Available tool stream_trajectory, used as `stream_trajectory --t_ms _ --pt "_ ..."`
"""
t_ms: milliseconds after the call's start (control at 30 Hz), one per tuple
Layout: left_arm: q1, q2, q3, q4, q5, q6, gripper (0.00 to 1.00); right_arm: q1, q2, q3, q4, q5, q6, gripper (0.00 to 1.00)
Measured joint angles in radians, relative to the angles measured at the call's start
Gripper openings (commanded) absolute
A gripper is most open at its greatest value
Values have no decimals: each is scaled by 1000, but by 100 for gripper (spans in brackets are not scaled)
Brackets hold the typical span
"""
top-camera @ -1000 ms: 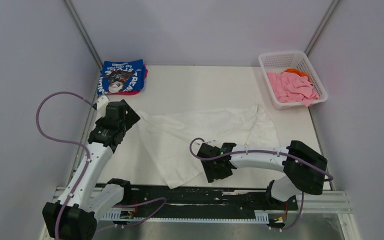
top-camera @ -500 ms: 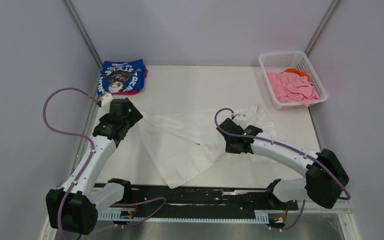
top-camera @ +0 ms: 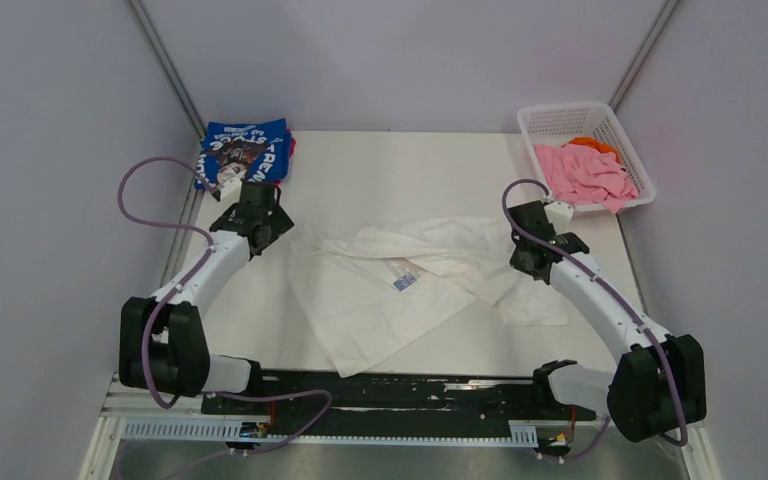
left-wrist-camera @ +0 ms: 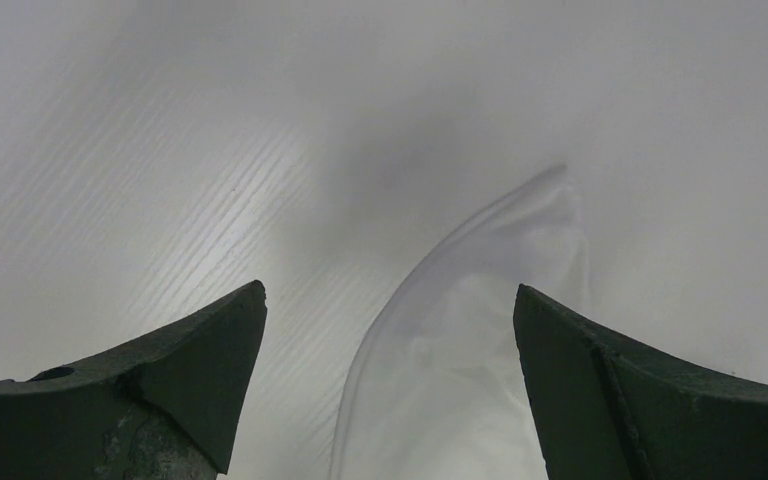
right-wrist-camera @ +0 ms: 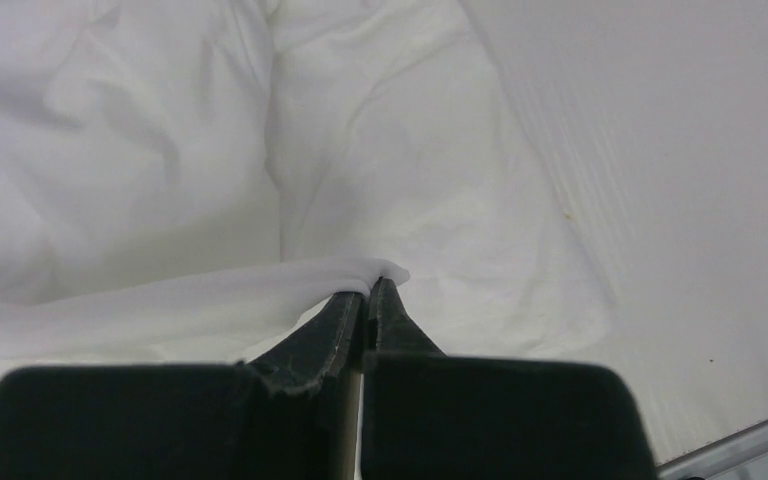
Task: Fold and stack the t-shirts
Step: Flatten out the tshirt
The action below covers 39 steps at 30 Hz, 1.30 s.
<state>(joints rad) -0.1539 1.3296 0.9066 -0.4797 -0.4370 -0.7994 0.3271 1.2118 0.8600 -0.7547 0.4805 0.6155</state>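
The white t-shirt's far corner point(top-camera: 304, 234) point(left-wrist-camera: 556, 195) lies past my left gripper's open fingers, so next I will move my left gripper to the right in the top view and down onto that corner.
A white t-shirt point(top-camera: 360, 300) lies crumpled across the middle of the table, its printed chest design facing up. My right gripper point(top-camera: 526, 262) is shut on a fold of the white t-shirt point(right-wrist-camera: 160, 150) at its right side, and the cloth pokes out past my right gripper's point(right-wrist-camera: 371, 286) tips. Over the shirt's far-left corner my left gripper point(top-camera: 266, 226) stands open. In the left wrist view that corner of the white t-shirt point(left-wrist-camera: 470, 350) lies below my left gripper point(left-wrist-camera: 388, 300), between the fingers and untouched. A folded blue t-shirt point(top-camera: 245, 152) rests on a pink one at the back left.
A white lattice basket point(top-camera: 560, 108) at the back right holds a pink t-shirt point(top-camera: 585, 172) and an orange one point(top-camera: 592, 142). Bare tabletop point(top-camera: 390, 170) shows behind the white shirt. Grey walls close in on both sides.
My right gripper shut on the shirt's near edge and carried it back and right, folding cloth over. The left gripper, still open, moved back and right to the shirt's left corner.
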Motion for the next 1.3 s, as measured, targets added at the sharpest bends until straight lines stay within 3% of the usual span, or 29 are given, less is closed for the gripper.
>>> stream_trajectory --t_ms 233,400,567,700,1067,1233,1300 --pt "18 180 87 60 46 -8 99 -43 -5 0 70 -51 -63 0" --pt "18 343 204 101 131 1 92 -43 15 0 103 -79 -98 0" --pt "18 493 323 111 235 63 79 -43 33 0 114 -97 -114 0" --pt "17 583 386 97 275 103 78 -43 33 0 127 -103 -124 0" --pt "-77 670 504 -84 158 169 71 -43 34 0 141 -106 -141 0" --pt "-100 674 517 -159 108 163 58 -43 34 0 144 -106 -144 0" --pt "-102 674 518 -177 96 163 45 -43 34 0 146 -107 -144 0"
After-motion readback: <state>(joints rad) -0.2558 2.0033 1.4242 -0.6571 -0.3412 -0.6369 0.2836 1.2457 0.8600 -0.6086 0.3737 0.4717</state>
